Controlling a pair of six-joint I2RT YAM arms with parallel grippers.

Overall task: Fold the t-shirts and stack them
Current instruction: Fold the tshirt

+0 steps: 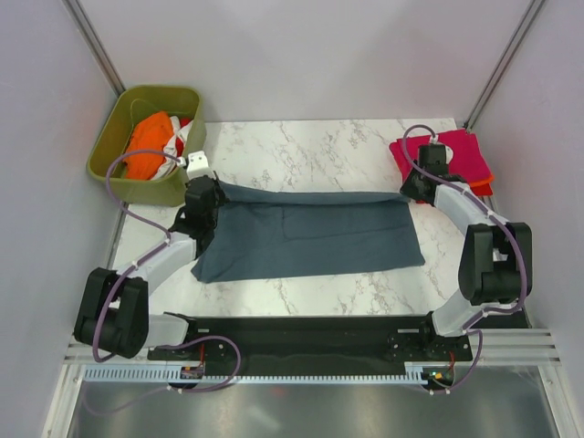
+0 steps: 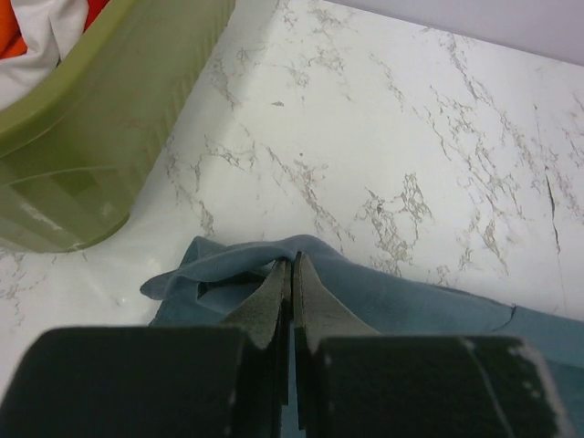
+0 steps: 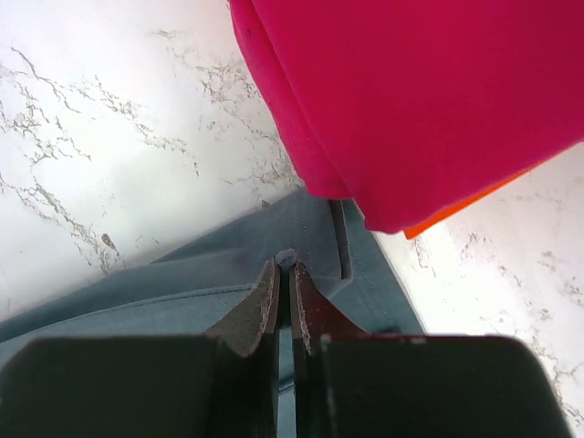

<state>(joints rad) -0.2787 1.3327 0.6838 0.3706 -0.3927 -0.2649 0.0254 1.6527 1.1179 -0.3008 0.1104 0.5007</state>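
The shirt's flat part [image 1: 412, 222] [image 3: 376, 301] is behind the gripper, so my right gripper should next pull back over it and let go of the pinched cloth where the flat cloth can take the fold.
A slate blue-grey t-shirt [image 1: 310, 235] lies spread across the middle of the marble table. My left gripper [image 1: 203, 195] is shut on its far left corner, and in the left wrist view the cloth [image 2: 383, 292] bunches up over my left gripper [image 2: 292, 265]. At the far right corner my right gripper [image 1: 418, 185] is shut on a pinch of the same shirt [image 3: 182, 283], seen between the tips of my right gripper [image 3: 285, 265]. A folded magenta-pink t-shirt [image 1: 447, 153] lies on an orange-red one [image 1: 484, 185] at the back right, just beyond that corner.
An olive-green bin [image 1: 111, 137] at the back left holds orange [image 1: 151, 141] and white cloth; its wall [image 2: 100, 137] stands close to my left gripper. The pink stack [image 3: 420, 91] lies just beyond the right fingers. Bare marble [image 1: 310, 151] lies behind the shirt.
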